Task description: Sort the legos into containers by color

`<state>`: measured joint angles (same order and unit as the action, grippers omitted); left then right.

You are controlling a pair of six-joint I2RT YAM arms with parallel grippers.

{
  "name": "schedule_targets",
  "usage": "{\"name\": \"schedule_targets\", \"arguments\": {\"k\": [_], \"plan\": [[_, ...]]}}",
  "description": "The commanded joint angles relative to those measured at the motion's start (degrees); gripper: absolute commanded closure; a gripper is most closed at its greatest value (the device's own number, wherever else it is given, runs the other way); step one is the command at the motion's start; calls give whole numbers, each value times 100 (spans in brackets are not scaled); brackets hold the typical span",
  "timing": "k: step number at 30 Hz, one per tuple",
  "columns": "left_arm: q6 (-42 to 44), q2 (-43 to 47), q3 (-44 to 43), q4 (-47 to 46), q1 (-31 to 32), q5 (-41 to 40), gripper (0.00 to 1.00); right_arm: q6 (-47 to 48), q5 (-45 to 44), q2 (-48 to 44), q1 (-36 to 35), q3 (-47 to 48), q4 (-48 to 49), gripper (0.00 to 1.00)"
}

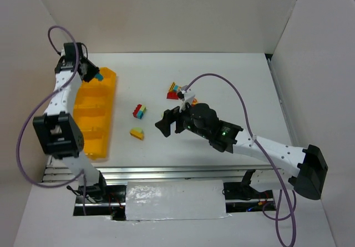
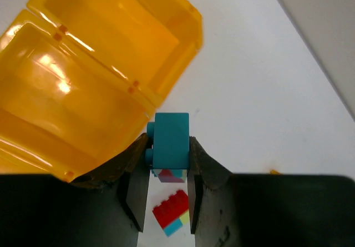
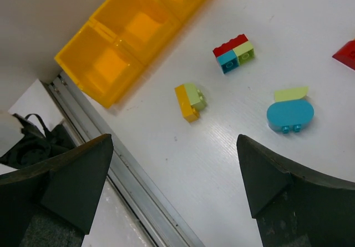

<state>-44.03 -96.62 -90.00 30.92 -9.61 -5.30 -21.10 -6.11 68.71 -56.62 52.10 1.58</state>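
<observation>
I will lower my left gripper to the tray's empty end section [image 1: 104, 81] [image 2: 117, 30] below it and let go there, because the teal brick is still above the tray's rim.
My left gripper [image 1: 94, 75] is shut on a teal brick [image 1: 99, 76] at the far end of the yellow-orange bin tray [image 1: 97, 119]. In the left wrist view the teal brick [image 2: 171, 141] sits between my fingers, just beside the tray's end compartment [image 2: 111, 47], with a red-and-teal clump [image 2: 172, 211] on the table below. My right gripper [image 1: 168, 122] is open and empty above the table. Its wrist view shows a red, teal and green clump [image 3: 233, 53], a yellow-and-green clump [image 3: 190, 100] and a rounded teal piece [image 3: 289, 114].
A red, yellow and teal clump [image 1: 176, 90] lies behind the right wrist. White walls close in the table at the back and on both sides. A metal rail [image 3: 138, 191] runs along the near table edge. The tray's near compartments [image 3: 111, 64] show nothing inside.
</observation>
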Motion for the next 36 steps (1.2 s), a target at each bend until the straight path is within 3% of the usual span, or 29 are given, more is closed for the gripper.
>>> {"name": "schedule_targets", "arguments": {"k": [1, 4, 5, 9, 10, 14, 15, 17, 18, 19, 20, 24, 28, 31, 32, 36], "plan": [[-1, -1589, -1784, 438, 73, -847, 100, -96, 259, -182, -16, -77, 149, 0], [175, -2866, -3386, 1116, 29, -1270, 100, -105, 514, -191, -33, -86, 149, 0], [228, -3019, -3523, 1066, 12, -1289, 100, -87, 584, -182, -33, -77, 123, 0], [299, -3231, -3280, 539, -50, -1360, 92, -25, 681, -173, -95, -59, 96, 0], [316, -3258, -3261, 477, -41, -1351, 84, -8, 664, -165, -95, -59, 105, 0], [264, -3407, -3297, 520, -50, -1342, 71, 18, 620, -86, -95, 2, 17, 0], [255, -3364, -3218, 503, -50, -1368, 66, 18, 620, -59, -95, 11, 17, 0], [202, -3206, -3016, 424, -50, -1412, 44, 10, 515, 46, -95, 81, -26, 0], [167, -3136, -2963, 407, -50, -1438, 23, -8, 436, 90, -95, 116, -53, 0], [149, -3074, -2910, 398, -50, -1482, 8, -104, 339, 203, -95, 212, -88, 0], [132, -2926, -2883, 389, -50, -1526, 1, -165, 130, 265, -86, 283, -210, 0], [149, -2635, -3137, 686, -50, -1675, 0, -596, -346, 975, 98, 1028, -1035, 0], [96, -1907, -3332, 1109, 29, -1519, 0, -1516, -707, 1899, 624, 1864, -2552, 0], [219, -642, -2394, 856, 222, -1194, 1, -2256, -1153, 2655, 942, 2576, -3453, 0], [280, 109, -1643, 715, 370, -1062, 1, -2406, -1626, 2787, 934, 2673, -3533, 0], [518, 1801, 102, 170, 907, -368, 1, -2899, -1903, 3647, 1047, 3182, -3735, 0]]}}
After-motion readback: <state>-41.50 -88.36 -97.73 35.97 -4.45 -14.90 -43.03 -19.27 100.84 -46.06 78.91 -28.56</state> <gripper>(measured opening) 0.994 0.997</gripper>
